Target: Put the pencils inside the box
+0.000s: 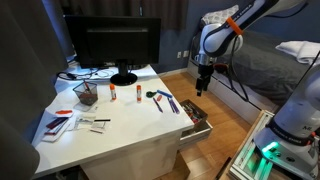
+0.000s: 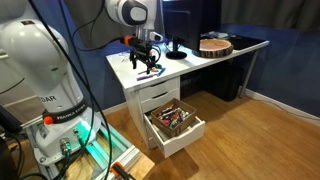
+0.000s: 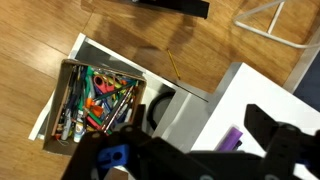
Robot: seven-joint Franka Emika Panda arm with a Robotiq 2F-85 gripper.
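Observation:
The thick blue-purple pencil (image 3: 230, 139) lies on the tabletop, still outside the box (image 3: 64, 100), so my gripper turns and lowers over the desk edge onto it next.
The pencils (image 1: 160, 100), thin dark, blue and orange-red sticks, lie near the edge of the white desk, above the open drawer; they also show under the gripper in an exterior view (image 2: 150, 72). The box (image 3: 64, 100), full of coloured pens, sits in the open drawer (image 1: 196, 114), which also shows in an exterior view (image 2: 175, 122). My gripper (image 1: 203, 88) hangs above the desk edge and the drawer. In the wrist view its fingers (image 3: 200, 150) are wide apart and hold nothing. A purple stick (image 3: 232, 138) lies on the desk between them.
A monitor (image 1: 112, 45) stands at the back of the desk. Short white tubes with red caps (image 1: 120, 93) and a small bin (image 1: 87, 95) lie mid-desk. A black ring (image 3: 160, 110) sits in the drawer beside the box. My robot base (image 2: 62, 134) stands by the desk.

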